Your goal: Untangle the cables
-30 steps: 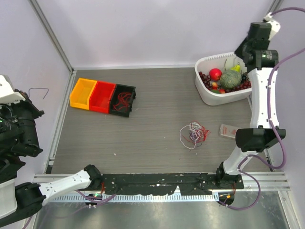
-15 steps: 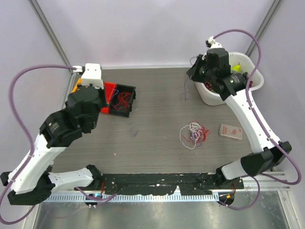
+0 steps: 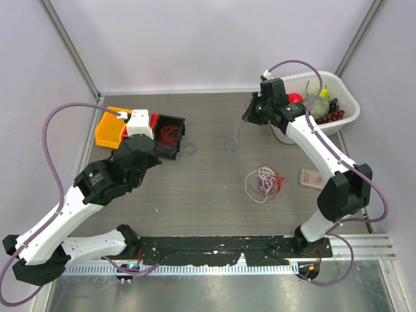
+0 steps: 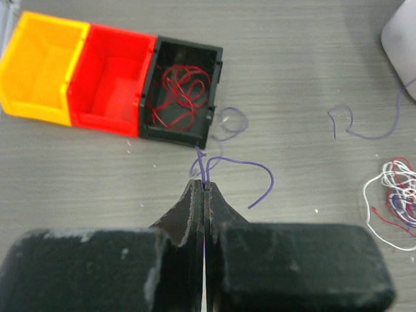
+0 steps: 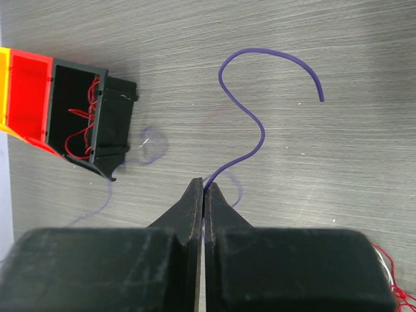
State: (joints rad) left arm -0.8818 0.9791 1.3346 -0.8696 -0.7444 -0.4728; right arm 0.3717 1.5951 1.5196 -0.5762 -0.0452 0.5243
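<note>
The purple wire hangs clear of the other cables, so my right gripper needs to move down next toward the bare tabletop outward of the tangle point(image 3: 243, 153) point(image 5: 309, 205) and let go of the purple wire.
The cables point(image 3: 264, 181) lie as a small tangle of red, white and dark strands right of the table's middle; they also show at the right edge of the left wrist view point(image 4: 392, 199). My left gripper point(image 4: 205, 186) is shut on a thin purple wire point(image 4: 257, 170) just in front of the black bin point(image 4: 182, 91), which holds red wires. In the top view it point(image 3: 164, 149) sits beside that bin point(image 3: 168, 135). My right gripper point(image 5: 203, 185) is shut on another purple wire point(image 5: 259, 127), held above the table near the basket point(image 3: 249, 117); the wire point(image 3: 236, 139) dangles down.
Yellow point(image 3: 112, 126) and red point(image 3: 140, 132) bins stand joined to the black one at the back left. A white basket point(image 3: 350, 105) of fruit stands at the back right. A small card pack point(image 3: 313, 178) lies right of the tangle.
Both arms have swung in over the table: the left from the far left side to the black bin, the right from above the basket leftward and lower. Each carries a purple wire.
</note>
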